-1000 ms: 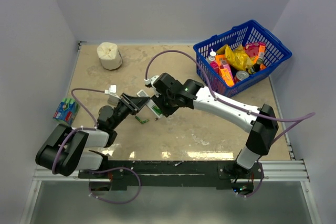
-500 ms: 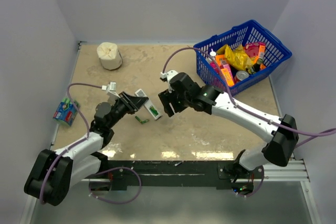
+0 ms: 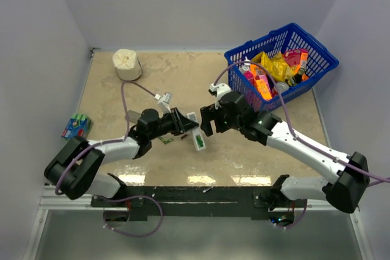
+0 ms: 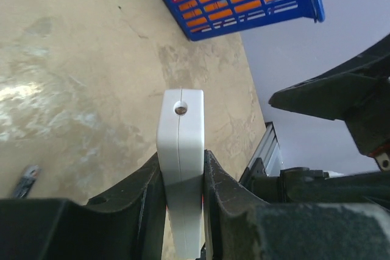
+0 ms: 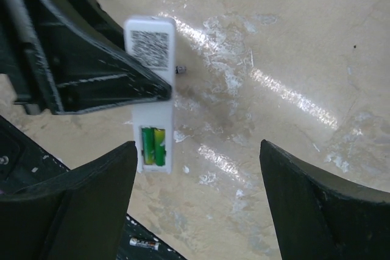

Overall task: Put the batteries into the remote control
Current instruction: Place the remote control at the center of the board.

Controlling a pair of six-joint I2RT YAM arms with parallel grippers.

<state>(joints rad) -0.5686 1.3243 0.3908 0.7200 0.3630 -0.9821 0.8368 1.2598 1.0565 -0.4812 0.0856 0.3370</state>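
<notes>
My left gripper shifts over the clear tabletop below it and to its right in the top view next. It then lowers the remote control (image 3: pixel 196 137) to release.
The white remote control (image 3: pixel 196 137) hangs above the table's middle, clamped edge-on in my left gripper (image 3: pixel 186 125). The left wrist view shows the remote control (image 4: pixel 180 132) pinched between both fingers of that gripper (image 4: pixel 181 165). From the right wrist I see its back: a printed label and an uncovered compartment holding two green batteries (image 5: pixel 153 145). My right gripper (image 5: pixel 198 150) stands open just right of the remote (image 5: pixel 151 89), touching nothing; in the top view it (image 3: pixel 207 125) is beside the remote's upper end. A loose green battery (image 3: pixel 164 140) lies below the left gripper.
A blue basket (image 3: pixel 317 53) of groceries stands at the back right. A white paper roll (image 3: pixel 127 64) is at the back left, a wrapped battery pack (image 3: pixel 76 126) at the left edge. A grey-white cover (image 3: pixel 131 115) lies by the left arm. A small cell (image 5: pixel 143 243) rests on the front rail.
My left arm has swung the remote rightward to the table's middle. My right gripper has let go of the remote, opened wide and drawn back to the right.
</notes>
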